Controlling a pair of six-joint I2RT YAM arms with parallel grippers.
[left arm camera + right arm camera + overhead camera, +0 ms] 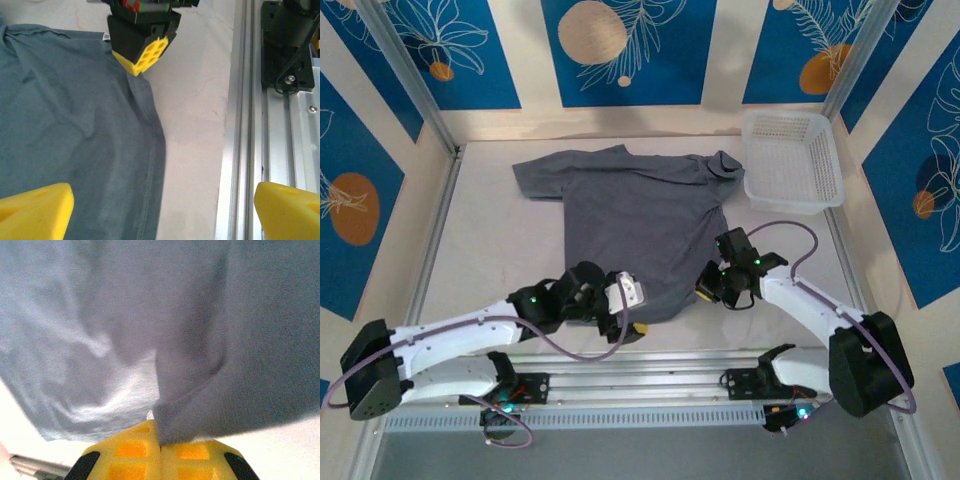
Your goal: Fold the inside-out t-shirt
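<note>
My right gripper keeps the shirt's corner pinched in a fold. My left gripper therefore needs to move outward and down to the cloth [684, 290] [136, 95] beside that fold next.
The slate-grey inside-out t-shirt [630, 210] lies spread flat on the white table [490, 260], collar toward the back right. My right gripper [708, 288] is at the shirt's near right corner. Its yellow pads [130, 452] are pressed together with a fold of the shirt's edge [200, 410] pinched between them. The left wrist view catches that same gripper [143, 61] clamped on the hem. My left gripper [632, 312] hovers over the shirt's near hem [150, 165], its yellow fingers [35, 212] spread wide, one over the cloth, the other over the rail, gripping nothing.
A white mesh basket [792, 160] stands at the back right, close to the shirt's collar. An aluminium rail [240, 125] runs along the near table edge just beside the hem. Metal frame posts [410, 80] rise at the back corners.
</note>
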